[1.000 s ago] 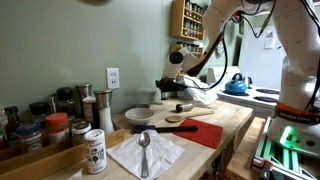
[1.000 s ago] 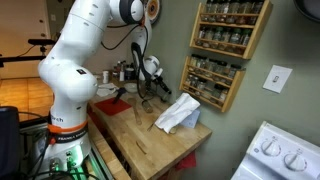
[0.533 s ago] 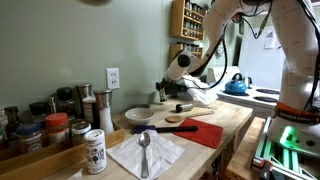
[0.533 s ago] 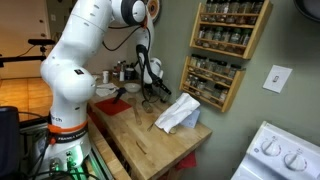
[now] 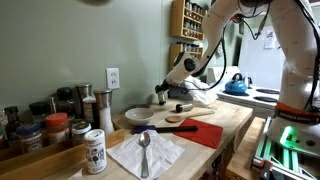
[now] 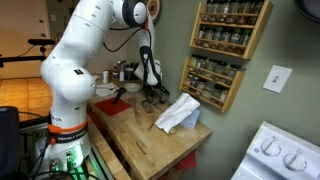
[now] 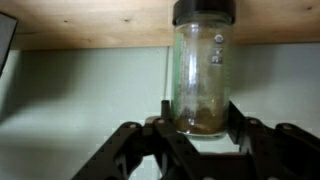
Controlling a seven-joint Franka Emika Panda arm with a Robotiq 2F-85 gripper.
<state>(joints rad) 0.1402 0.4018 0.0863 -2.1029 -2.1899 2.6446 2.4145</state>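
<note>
My gripper will move slightly lower and then open its fingers to release the jar, because the jar is still just above the wooden counter by the green wall (image 7: 160,28).
A glass spice jar (image 7: 203,70) with a black lid and brown powder is held just above the wooden counter by the green wall; the wrist view is upside down. My gripper (image 7: 200,115) has its jaws on either side of the jar's glass, shut on it and holding it. In an exterior view the gripper (image 5: 164,96) reaches low toward the wall, the small jar (image 5: 157,99) at its tip. In another exterior view the gripper (image 6: 150,92) is at the back of the counter; the jar is hidden there.
A bowl (image 5: 140,114), a red cloth (image 5: 205,132), a white napkin (image 5: 160,155) with a spoon (image 5: 145,150) and a white shaker (image 5: 95,150) lie on the counter. Spice jars (image 5: 60,128) stand near it. A wall spice rack (image 6: 225,50) and white cloth (image 6: 178,113) are nearby.
The gripper has turned almost in place, holding the spice jar in its jaws. Nothing else has moved.
</note>
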